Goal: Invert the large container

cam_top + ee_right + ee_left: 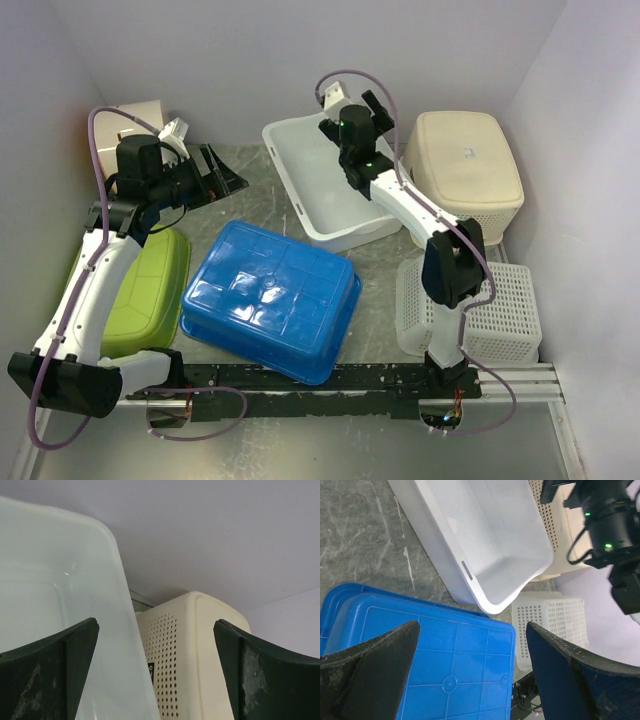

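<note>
The cream basket crowds the opposite rim of the tub. My right gripper next needs to move back across the white tub [320,175] and down onto the tub's long rim by the bare tabletop.
A large blue container [270,290] lies bottom up in the middle of the table; it also shows in the left wrist view [445,665]. A large white tub [320,175] stands open side up behind it, and shows in the left wrist view [490,535] and the right wrist view [45,580]. My left gripper [205,170] is open and empty, raised at the back left; in its wrist view [471,627] it hangs over the blue container's far edge. My right gripper [372,108] is open and empty, above the white tub's far right rim [155,625].
A cream perforated basket [465,160] sits bottom up at the back right, close beside the white tub [195,650]. A white perforated basket [500,310] stands at the right. A green tub [145,290] lies bottom up at the left. A black rail [330,380] runs along the near edge.
</note>
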